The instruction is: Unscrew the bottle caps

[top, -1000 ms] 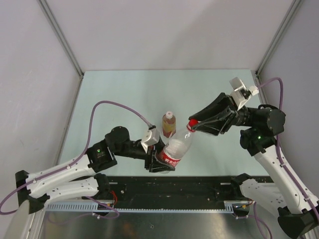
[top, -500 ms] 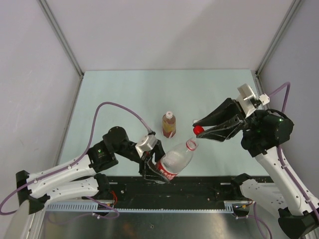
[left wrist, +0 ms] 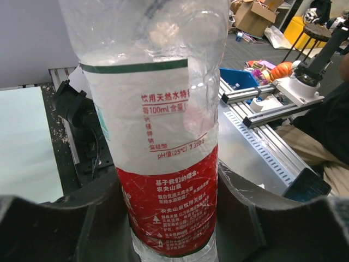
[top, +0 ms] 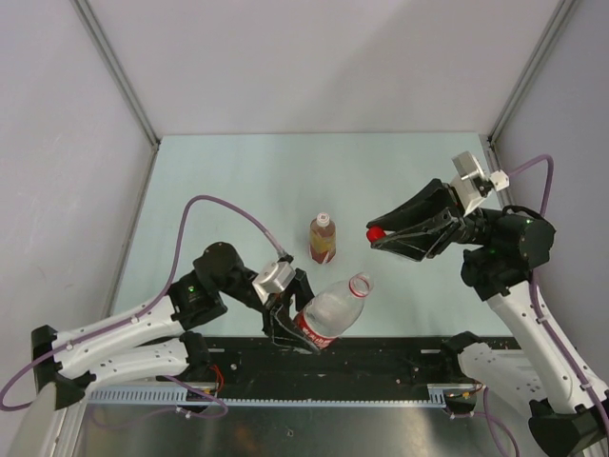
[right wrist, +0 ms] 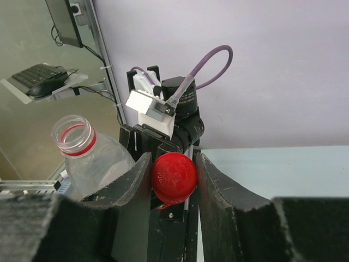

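The right gripper tips its fingers downward next, lowers and releases the already unscrewed red cap on the bare tabletop below, beside the amber-liquid bottle.
My left gripper (top: pixel 290 319) is shut on the clear bottle with the red-and-white label (top: pixel 328 309), tilted with its open neck (top: pixel 361 284) toward the right. The label fills the left wrist view (left wrist: pixel 169 180) between the fingers. My right gripper (top: pixel 374 235) is shut on the bright red cap (top: pixel 375 232), held apart from the neck, above and to its right. In the right wrist view the red cap (right wrist: pixel 174 177) sits between the fingers and the open neck (right wrist: pixel 74 135) is at left. The amber-liquid bottle (top: pixel 323 238) stands upright with its pale cap (top: pixel 324 219) on. The plain clear bottle is out of view.
The pale green table (top: pixel 238 181) is fenced by grey walls and metal posts. A black base rail (top: pixel 381 357) runs along the near edge. Purple cables loop off both arms.
The red cap has come off the labelled bottle. My right gripper has held it almost still. My left gripper has drawn the bottle down toward the near edge.
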### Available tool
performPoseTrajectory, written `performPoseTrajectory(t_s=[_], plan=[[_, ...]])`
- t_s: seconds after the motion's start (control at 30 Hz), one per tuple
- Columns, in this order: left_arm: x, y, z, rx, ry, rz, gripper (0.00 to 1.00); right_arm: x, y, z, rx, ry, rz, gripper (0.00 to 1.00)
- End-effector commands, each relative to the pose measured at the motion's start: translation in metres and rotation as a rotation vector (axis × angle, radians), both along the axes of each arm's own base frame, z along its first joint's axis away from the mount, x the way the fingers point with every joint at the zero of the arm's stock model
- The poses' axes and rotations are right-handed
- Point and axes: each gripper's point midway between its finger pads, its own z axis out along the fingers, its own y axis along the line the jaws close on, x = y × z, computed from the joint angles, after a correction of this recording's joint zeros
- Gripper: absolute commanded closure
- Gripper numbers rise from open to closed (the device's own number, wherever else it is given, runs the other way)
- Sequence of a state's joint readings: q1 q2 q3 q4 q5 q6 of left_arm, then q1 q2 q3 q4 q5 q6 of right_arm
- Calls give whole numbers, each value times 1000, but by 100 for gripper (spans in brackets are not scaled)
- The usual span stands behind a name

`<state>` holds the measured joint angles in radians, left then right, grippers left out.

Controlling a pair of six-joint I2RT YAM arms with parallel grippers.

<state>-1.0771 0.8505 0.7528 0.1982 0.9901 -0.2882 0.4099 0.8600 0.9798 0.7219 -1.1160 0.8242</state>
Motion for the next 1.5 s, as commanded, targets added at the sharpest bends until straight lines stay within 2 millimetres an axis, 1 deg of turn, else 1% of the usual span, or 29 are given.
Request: performPoseTrajectory(t_s=[0.0,0.13,0.27,0.43,0.6,0.73,0.9,1.03,1.2,1.37,1.47], plan=[[4,2,7,-53,-40,19,100,2,-3,7,27,-24,-50,100],[10,2,8,-61,-43,62,100,9,-2,4,19,-5,-77,100],[23,0,5,-62,-45,148,100,22,1,-7,-11,29,-112,100],[44,-1,4,-64,-57,291,100,43,7,-30,-71,101,-171,100],[65,1,1,-49,-70,428,100,67,14,-60,-150,169,-249,100],[84,5,-1,-37,-77,552,100,84,19,-92,-237,232,-309,100],[110,15,-1,-45,-77,726,100,99,24,-142,-352,308,-377,100],[128,24,-4,-39,-66,845,100,113,24,-184,-441,405,-455,100],[138,30,-9,-27,-61,912,100,121,23,-238,-547,501,-516,100],[144,32,-12,-11,-61,944,100,124,21,-297,-682,573,-583,100],[146,32,-15,1,-61,958,100,126,19,-328,-747,626,-630,100]])
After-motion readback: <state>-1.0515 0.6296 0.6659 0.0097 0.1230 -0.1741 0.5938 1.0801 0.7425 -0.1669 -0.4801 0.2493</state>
